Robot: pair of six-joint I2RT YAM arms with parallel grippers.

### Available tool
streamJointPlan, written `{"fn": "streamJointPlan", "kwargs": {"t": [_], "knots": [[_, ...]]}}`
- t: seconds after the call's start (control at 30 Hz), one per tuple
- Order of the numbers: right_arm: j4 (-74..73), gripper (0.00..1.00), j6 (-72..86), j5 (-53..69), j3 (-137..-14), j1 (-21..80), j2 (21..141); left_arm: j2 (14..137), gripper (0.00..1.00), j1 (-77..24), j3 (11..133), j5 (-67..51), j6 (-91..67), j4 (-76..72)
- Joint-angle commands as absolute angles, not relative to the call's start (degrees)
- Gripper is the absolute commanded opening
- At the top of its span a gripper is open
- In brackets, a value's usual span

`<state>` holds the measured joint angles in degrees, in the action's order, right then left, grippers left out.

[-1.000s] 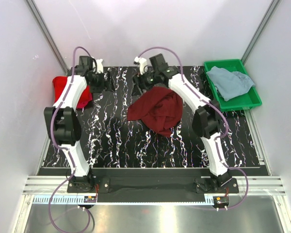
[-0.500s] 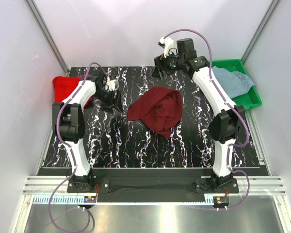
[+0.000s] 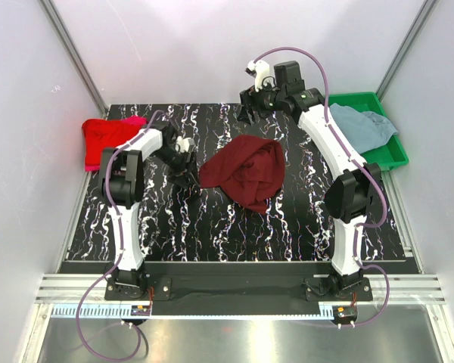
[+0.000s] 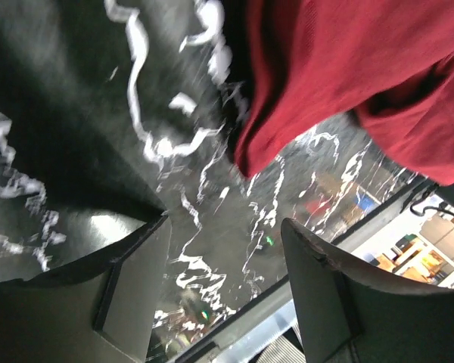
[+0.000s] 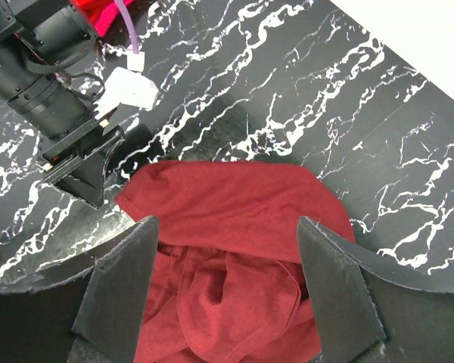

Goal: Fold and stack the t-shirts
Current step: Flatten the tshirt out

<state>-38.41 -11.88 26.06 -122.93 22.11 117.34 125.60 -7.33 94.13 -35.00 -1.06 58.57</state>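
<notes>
I will move my right gripper down, back and toward the tray next, onto the maroon shirt's bunched fold [image 3: 276,156] [image 5: 297,286] at that edge, as my left gripper is by the shirt's opposite corner.
A dark maroon t-shirt [image 3: 246,172] lies crumpled at the middle of the black marbled table; it also shows in the right wrist view [image 5: 234,249] and the left wrist view [image 4: 340,68]. A bright red t-shirt [image 3: 104,136] with a pink edge behind it lies at the far left. A dusty grey-blue t-shirt [image 3: 359,128] lies in the green tray. My left gripper [image 3: 183,168] is open and empty, low over the table just left of the maroon shirt. My right gripper [image 3: 250,113] is open and empty, raised above the table's far edge behind the maroon shirt.
The green plastic tray [image 3: 392,155] stands at the far right corner. White walls and metal frame posts close in the table on three sides. The left arm's wrist [image 5: 53,83] shows in the right wrist view beside the maroon shirt.
My left gripper has moved right and nearer, from beside the red shirt to the maroon shirt's left edge. My right gripper rose and pulled back from the maroon shirt toward the far edge.
</notes>
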Motion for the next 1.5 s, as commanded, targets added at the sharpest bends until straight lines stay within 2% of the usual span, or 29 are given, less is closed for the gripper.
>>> {"fn": "streamJointPlan", "kwargs": {"t": [0.0,0.2,0.27,0.4,0.57,0.63,0.8,0.83,1.23,1.47], "knots": [[-37.3,0.81,-13.3,24.4,-121.7,22.1,115.5,127.6,0.66,-9.0,97.1,-37.6,-1.8,57.0],[-36.4,0.80,-13.3,22.8,-118.7,21.9,114.7,129.8,0.63,-10.5,98.3,-38.3,-3.2,56.0],[-34.8,0.80,-11.1,19.2,-114.6,20.9,114.0,130.8,0.56,-11.1,99.3,-38.3,-3.3,55.7],[-31.2,0.79,2.3,19.3,-109.4,14.8,116.3,132.6,0.49,-11.7,100.9,-37.6,-3.8,55.5],[-33.1,0.79,4.1,23.3,-108.2,11.7,119.2,132.6,0.40,-11.9,100.9,-37.1,-4.1,54.8],[-33.0,0.79,4.0,23.6,-108.1,11.7,119.4,132.3,0.30,-12.0,100.6,-37.0,-4.1,54.7],[-32.5,0.79,4.2,24.3,-107.9,11.4,120.2,130.9,0.13,-11.9,100.6,-35.9,-3.9,54.7],[-32.3,0.79,4.7,24.9,-107.5,11.3,120.4,130.6,0.00,-11.9,100.4,-35.5,-3.9,54.8],[-33.0,0.78,9.4,29.4,-101.7,8.7,125.4,118.4,0.00,-6.9,97.0,-26.1,-2.8,55.0],[-33.9,0.77,8.4,29.4,-100.6,8.0,126.3,116.6,0.00,-3.9,97.9,-22.3,-1.5,55.5]]}}
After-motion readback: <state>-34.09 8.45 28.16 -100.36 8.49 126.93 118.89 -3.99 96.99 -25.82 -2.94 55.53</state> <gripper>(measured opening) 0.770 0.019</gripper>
